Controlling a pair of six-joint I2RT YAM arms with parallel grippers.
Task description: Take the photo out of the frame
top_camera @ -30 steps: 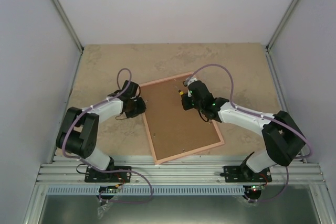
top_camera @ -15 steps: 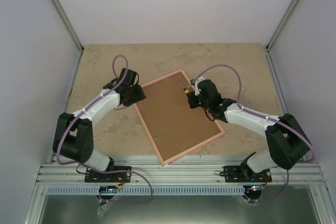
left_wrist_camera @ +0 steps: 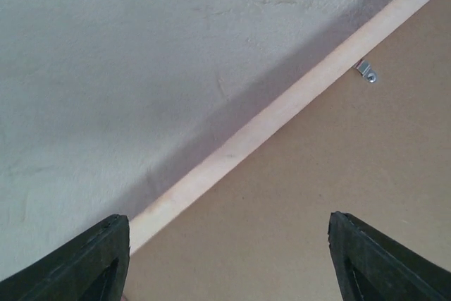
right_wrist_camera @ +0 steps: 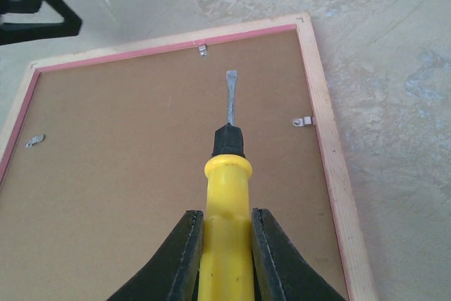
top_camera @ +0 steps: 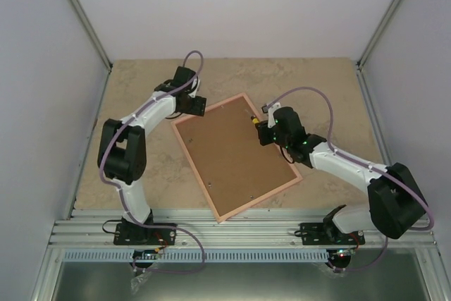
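I'll turn and lower my left gripper to the right in the top view onto the far bar near the clip (top_camera: 213, 106) (left_wrist_camera: 273, 119), as that bar slants across its fingers.
The frame (top_camera: 196, 171) lies face down on the table, tan and pink rails around a brown backing board (top_camera: 232, 160). The photo is hidden under the board. My left gripper (top_camera: 192, 106) hovers open over the frame's far left corner; in the left wrist view its fingers (left_wrist_camera: 106, 259) straddle the rail (left_wrist_camera: 282, 114) and the board, holding nothing. My right gripper (top_camera: 266, 132) is shut on a yellow-handled screwdriver (right_wrist_camera: 227, 174), whose flat blade (right_wrist_camera: 230, 93) points across the board toward the far rail.
Small metal clips (right_wrist_camera: 202, 50) (right_wrist_camera: 303, 123) (right_wrist_camera: 34, 141) sit along the inner edges of the rails, one also showing in the left wrist view as a clip (left_wrist_camera: 366, 72). White walls enclose the beige table (top_camera: 141, 82) on three sides.
My left gripper has let go of the frame's left rail, opened, and moved away to the far left corner. The frame has turned slightly. The right gripper shifted a little right with the screwdriver.
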